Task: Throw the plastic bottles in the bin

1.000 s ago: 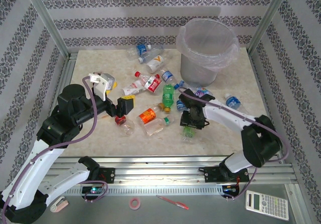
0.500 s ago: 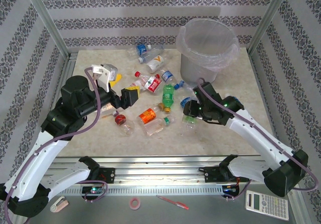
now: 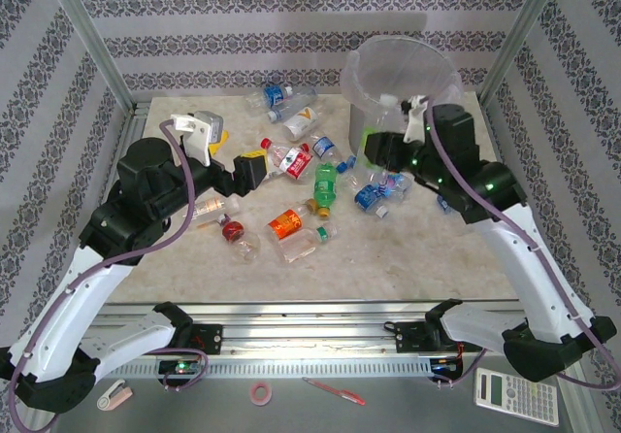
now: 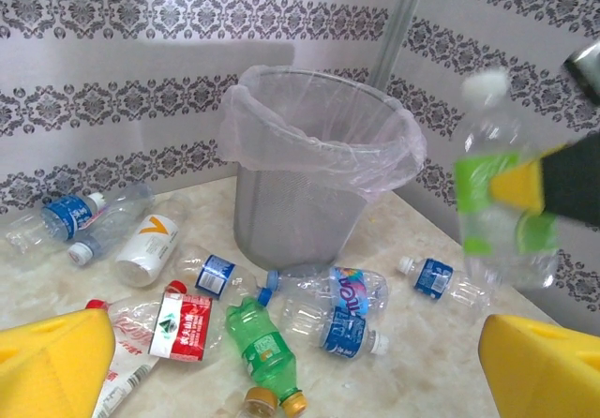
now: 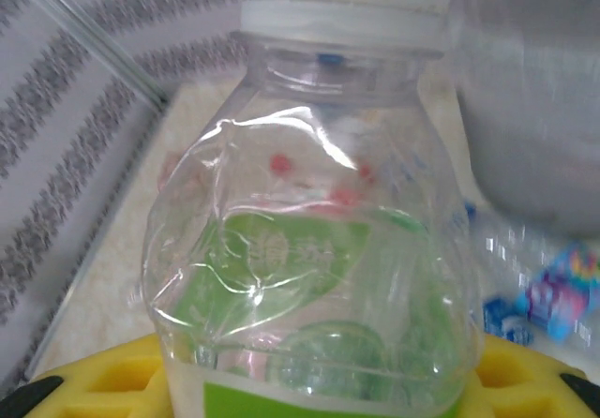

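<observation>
The robot's right gripper should next carry the clear bottle up and outward over the opening of the bin to release it, since the bin's rim stands outward of the bottle.
My right gripper is shut on a clear plastic bottle with a green label and white cap. It holds the bottle upright in the air just in front of the bin. The same bottle hangs to the right of the bin in the left wrist view. My left gripper is open and holds nothing, hovering over the left part of the bottle pile. Loose bottles lie below it: a green one, a blue-labelled one and a red-labelled one.
Several more bottles lie across the table, among them an orange-labelled one and two near the back wall. Metal frame posts flank the table. A calculator, a pen and a tape roll lie below the front rail.
My right arm lifted the green-labelled bottle off the middle of the table and carried it up and back to the bin's front. The left arm shifted only slightly.
</observation>
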You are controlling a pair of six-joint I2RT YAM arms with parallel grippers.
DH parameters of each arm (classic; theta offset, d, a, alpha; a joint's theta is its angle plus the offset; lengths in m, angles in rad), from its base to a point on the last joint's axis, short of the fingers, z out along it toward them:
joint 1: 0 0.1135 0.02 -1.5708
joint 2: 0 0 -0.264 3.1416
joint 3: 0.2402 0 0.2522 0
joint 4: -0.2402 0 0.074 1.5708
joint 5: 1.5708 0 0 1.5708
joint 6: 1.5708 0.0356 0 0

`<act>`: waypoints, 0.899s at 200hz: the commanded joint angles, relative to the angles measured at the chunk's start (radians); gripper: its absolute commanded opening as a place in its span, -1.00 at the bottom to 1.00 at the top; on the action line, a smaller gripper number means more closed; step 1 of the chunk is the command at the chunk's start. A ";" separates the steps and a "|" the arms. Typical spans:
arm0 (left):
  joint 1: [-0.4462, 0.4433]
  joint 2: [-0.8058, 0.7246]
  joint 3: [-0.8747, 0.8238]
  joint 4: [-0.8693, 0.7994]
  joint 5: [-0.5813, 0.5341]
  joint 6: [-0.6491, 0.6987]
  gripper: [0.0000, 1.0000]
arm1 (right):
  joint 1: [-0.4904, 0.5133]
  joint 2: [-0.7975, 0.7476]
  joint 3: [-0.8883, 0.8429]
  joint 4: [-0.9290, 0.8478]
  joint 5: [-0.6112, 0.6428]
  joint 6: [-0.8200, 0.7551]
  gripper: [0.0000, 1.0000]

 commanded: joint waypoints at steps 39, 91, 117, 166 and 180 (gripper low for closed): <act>-0.019 0.043 0.049 0.055 0.022 -0.009 1.00 | -0.030 -0.013 0.144 0.331 0.110 -0.149 -0.22; -0.022 0.071 0.049 0.096 0.019 0.007 1.00 | -0.055 -0.009 0.190 0.503 0.214 -0.259 -0.25; -0.023 0.088 0.058 0.106 0.020 0.012 1.00 | -0.077 0.007 0.214 0.562 0.230 -0.283 -0.26; -0.024 0.097 0.065 0.136 -0.008 0.029 1.00 | -0.118 0.027 0.218 0.661 0.213 -0.304 -0.26; -0.024 0.099 0.068 0.140 -0.010 0.029 1.00 | -0.134 0.037 0.229 0.666 0.205 -0.304 -0.26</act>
